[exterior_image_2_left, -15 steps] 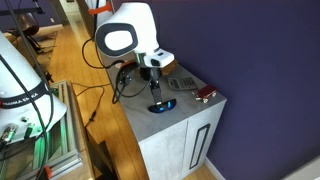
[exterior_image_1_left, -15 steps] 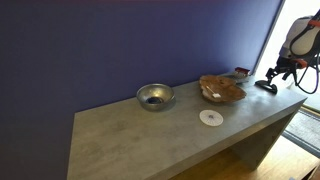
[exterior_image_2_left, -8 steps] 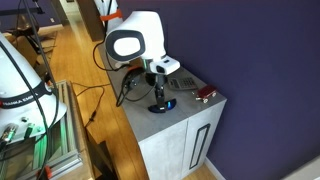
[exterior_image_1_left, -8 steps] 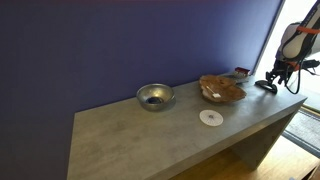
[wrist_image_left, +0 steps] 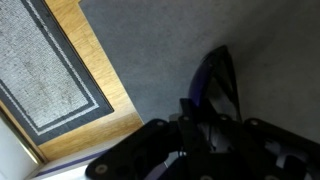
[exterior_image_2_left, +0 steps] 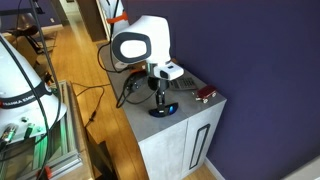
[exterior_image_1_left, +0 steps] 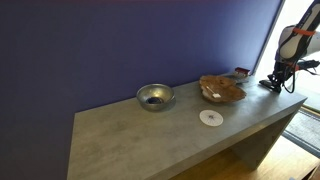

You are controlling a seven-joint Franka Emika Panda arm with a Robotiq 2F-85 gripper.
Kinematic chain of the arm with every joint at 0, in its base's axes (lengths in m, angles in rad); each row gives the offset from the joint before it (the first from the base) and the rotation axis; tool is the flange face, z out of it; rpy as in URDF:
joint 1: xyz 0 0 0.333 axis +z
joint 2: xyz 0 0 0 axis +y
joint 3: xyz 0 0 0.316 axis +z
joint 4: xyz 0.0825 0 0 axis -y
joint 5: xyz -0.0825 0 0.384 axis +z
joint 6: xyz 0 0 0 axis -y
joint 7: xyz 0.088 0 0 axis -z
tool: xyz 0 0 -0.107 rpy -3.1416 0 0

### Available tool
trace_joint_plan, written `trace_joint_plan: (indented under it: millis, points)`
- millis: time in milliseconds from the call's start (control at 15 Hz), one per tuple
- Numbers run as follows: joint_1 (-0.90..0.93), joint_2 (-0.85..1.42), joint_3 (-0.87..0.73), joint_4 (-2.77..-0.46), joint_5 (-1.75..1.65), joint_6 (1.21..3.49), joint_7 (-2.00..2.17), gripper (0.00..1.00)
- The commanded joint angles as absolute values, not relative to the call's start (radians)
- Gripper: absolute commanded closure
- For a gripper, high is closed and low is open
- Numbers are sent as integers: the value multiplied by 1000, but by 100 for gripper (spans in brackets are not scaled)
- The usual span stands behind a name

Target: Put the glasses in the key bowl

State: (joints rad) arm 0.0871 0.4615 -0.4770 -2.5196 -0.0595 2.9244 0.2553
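The robot will next move its gripper up and over the middle of the key bowl (exterior_image_1_left: 222, 89) and lower it there to release the glasses, as the bowl's wavy rim stands raised.
The glasses (wrist_image_left: 216, 72) are a small dark folded pair lying at the end of the grey table (exterior_image_1_left: 150, 140). In the wrist view they run up out of my jaws. My gripper (exterior_image_2_left: 160, 102) stands straight down over the glasses (exterior_image_2_left: 166, 110) and is shut on them, still low at the tabletop. In an exterior view the gripper (exterior_image_1_left: 271, 81) is at the far right end of the table. There the key bowl (exterior_image_1_left: 222, 89), brown with a wavy rim, sits a short way to its left. My gripper (wrist_image_left: 208, 108) hides only part of the glasses.
A shiny metal bowl (exterior_image_1_left: 154, 96) stands mid-table and a white disc (exterior_image_1_left: 210, 117) lies near the front edge. A small reddish object (exterior_image_2_left: 205, 94) rests by the wall at the table's end. Wooden floor and a grey mat (wrist_image_left: 45, 70) lie below the table edge.
The jaws have gone from wide open to shut around the glasses. The arm has shifted slightly over them and the glasses remain on the table.
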Motion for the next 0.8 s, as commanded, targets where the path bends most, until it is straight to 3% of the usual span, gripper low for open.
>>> trace_joint_plan:
  millis: [0, 400, 733]
  points:
    - [-19, 367, -387, -2550, -42, 2888, 170, 96]
    - [-270, 56, -139, -2701, 53, 2937, -163, 96]
    - [-138, -148, -80, -2771, -90, 2934, -114, 96]
